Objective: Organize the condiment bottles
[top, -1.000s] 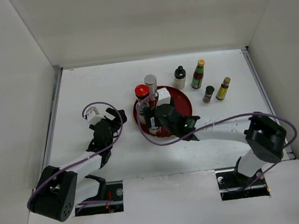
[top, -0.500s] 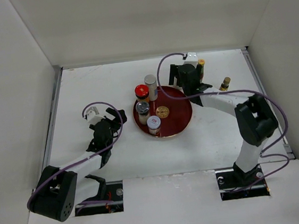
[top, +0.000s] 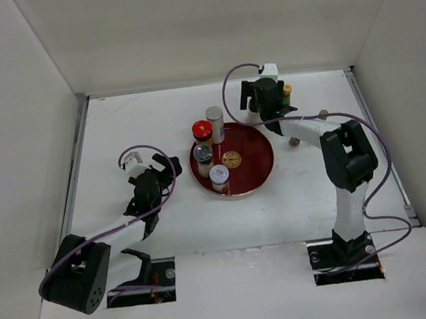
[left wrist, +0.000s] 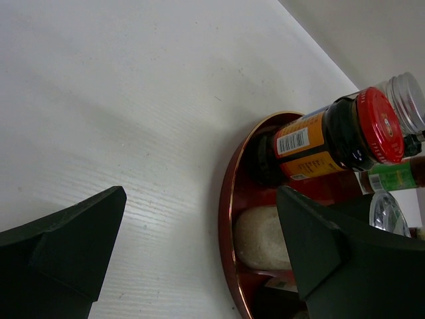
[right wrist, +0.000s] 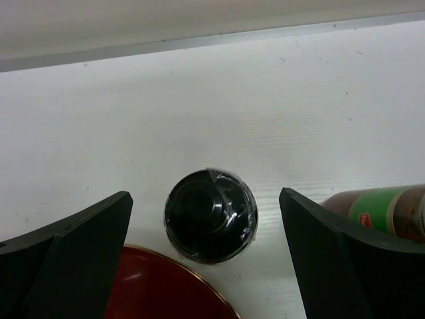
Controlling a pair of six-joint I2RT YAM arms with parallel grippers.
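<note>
My right gripper moves straight down around the black cap of the bottle [right wrist: 211, 216] next and closes there, since that cap already lies between its open fingers.
Four condiment bottles stand on the left part of the round dark-red tray [top: 253, 163]: a red-capped jar [top: 202, 130], a tall silver-capped one [top: 215, 120], a silver-capped shaker [top: 203, 154] and a grey-capped jar [top: 219, 175]. My right gripper [top: 261, 107] is open at the tray's far rim, straight above a black-capped bottle [right wrist: 211, 214] that stands between its fingers on the table. A yellow-capped, green-labelled bottle [top: 286, 91] is just right of it. My left gripper [top: 166, 167] is open and empty, left of the tray.
Two small bottles [top: 296, 142] [top: 323, 115] stand right of the tray, partly hidden by my right arm. The back wall is close behind the right gripper. In the left wrist view the tray rim [left wrist: 229, 219] and the red-capped jar [left wrist: 345, 133] lie just ahead.
My right arm has left the tray, swung to the back and is still moving, with open jaws over the black-capped bottle. The left arm has not moved.
</note>
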